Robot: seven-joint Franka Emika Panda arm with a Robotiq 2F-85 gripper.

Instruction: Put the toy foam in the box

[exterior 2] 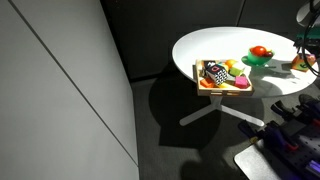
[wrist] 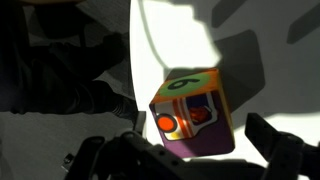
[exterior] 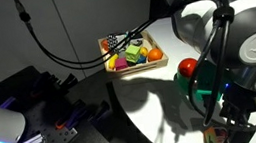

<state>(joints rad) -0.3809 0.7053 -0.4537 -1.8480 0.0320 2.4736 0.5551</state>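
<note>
I will lower my gripper around the sides of the toy foam (exterior: 215, 137) (wrist: 195, 115) and close on it, because it stands below my gripper, between its open fingers.
The toy foam (wrist: 195, 115) is a boxy block with a green top, an orange patch and purple sides. It stands on the white table and fills the middle of the wrist view. My gripper (wrist: 197, 150) is open, with one finger on each side of the block; bare table shows between the block and the right finger. In both exterior views the gripper (exterior: 232, 119) (exterior 2: 308, 56) is low over the block (exterior: 215, 136) (exterior 2: 299, 63) at the table's edge. The box (exterior: 117, 67) (exterior 2: 203, 86), a shallow light-wood tray, holds several toy fruits and lies well away from the gripper.
A green bowl (exterior: 199, 82) (exterior 2: 257, 61) with a red toy fruit (exterior: 187, 67) (exterior 2: 260, 51) stands between the gripper and the box. The round white table (exterior: 153, 108) (exterior 2: 200, 50) drops off close to the block. Dark equipment (exterior: 42, 104) and cables lie beside the table.
</note>
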